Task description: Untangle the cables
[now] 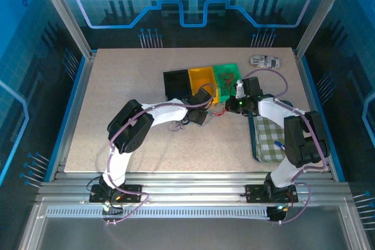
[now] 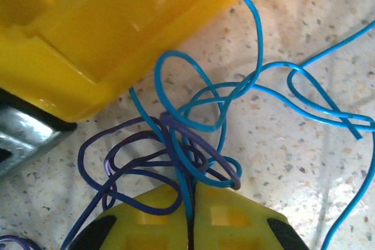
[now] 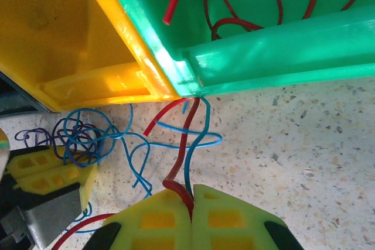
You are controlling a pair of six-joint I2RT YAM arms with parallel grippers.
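My right gripper should next pull the red cable clear, then rise outward and release it over the green bin holding red cables, which lies outward.
The cables are a loose tangle of thin blue (image 2: 193, 95) and dark purple (image 2: 117, 162) strands on the speckled table in front of the yellow bin (image 2: 88, 33). My left gripper (image 2: 190, 194) is shut on a blue strand at the tangle's near edge. In the right wrist view, my right gripper (image 3: 191, 196) is shut on a red strand (image 3: 186, 139), and a blue strand (image 3: 202, 130) runs into the jaws beside it. The tangle (image 3: 79, 136) lies to its left, by the left gripper's fingers (image 3: 55, 180). From above, both grippers (image 1: 202, 109) (image 1: 232, 106) sit close together by the bins.
A black bin (image 1: 176, 83), the yellow bin (image 1: 202, 77) and a green bin (image 1: 227, 74) stand in a row at the back. Red strands (image 3: 263, 4) lie in the green bin (image 3: 275, 45). A checked cloth (image 1: 269, 139) lies at the right. A small white object (image 1: 265, 61) sits at the far right.
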